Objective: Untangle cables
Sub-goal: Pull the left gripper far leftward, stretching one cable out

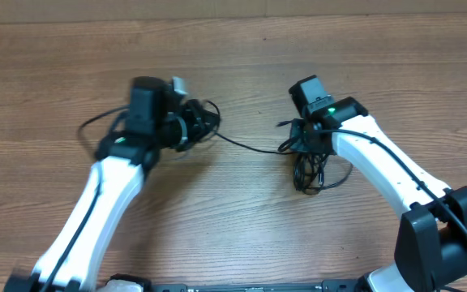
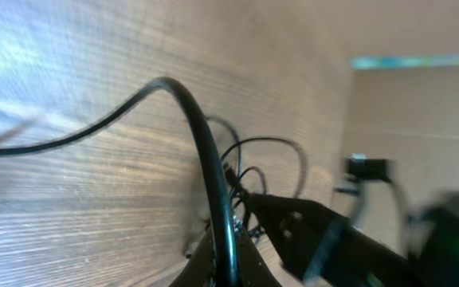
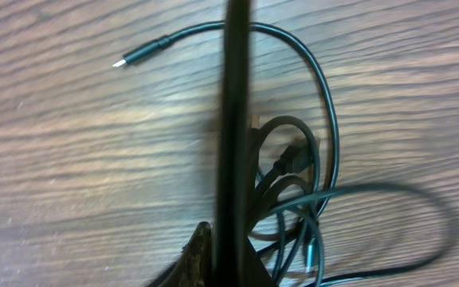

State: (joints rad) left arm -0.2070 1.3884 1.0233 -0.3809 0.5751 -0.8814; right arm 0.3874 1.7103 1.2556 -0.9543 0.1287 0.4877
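Note:
The cable goes with my left gripper toward the bare wood at the left [image 1: 59, 158] in the overhead view next. The gripper then releases it, since it still runs into the tangle.
The thin black cables lie between my two arms. One cable [image 1: 250, 146] stretches across the wood from my left gripper [image 1: 199, 122] to my right gripper [image 1: 302, 139]. In the left wrist view the left gripper [image 2: 231, 267] is shut on a cable [image 2: 202, 135] that rises from its jaws and arches away to the left. The right gripper [image 3: 231, 257] is shut on a cable [image 3: 236, 96] running straight up the right wrist view. Beside it lies a tangle of loops [image 3: 297, 187], also seen from overhead as a tangle [image 1: 314, 174]. A silver-tipped plug [image 3: 123, 61] rests on the table.
The wooden table [image 1: 242, 235] carries both arms. A cable loop [image 1: 94, 128] sticks out left of the left wrist. My right arm [image 2: 453, 239] shows blurred in the left wrist view, close by. A second plug [image 3: 312, 253] lies within the tangle.

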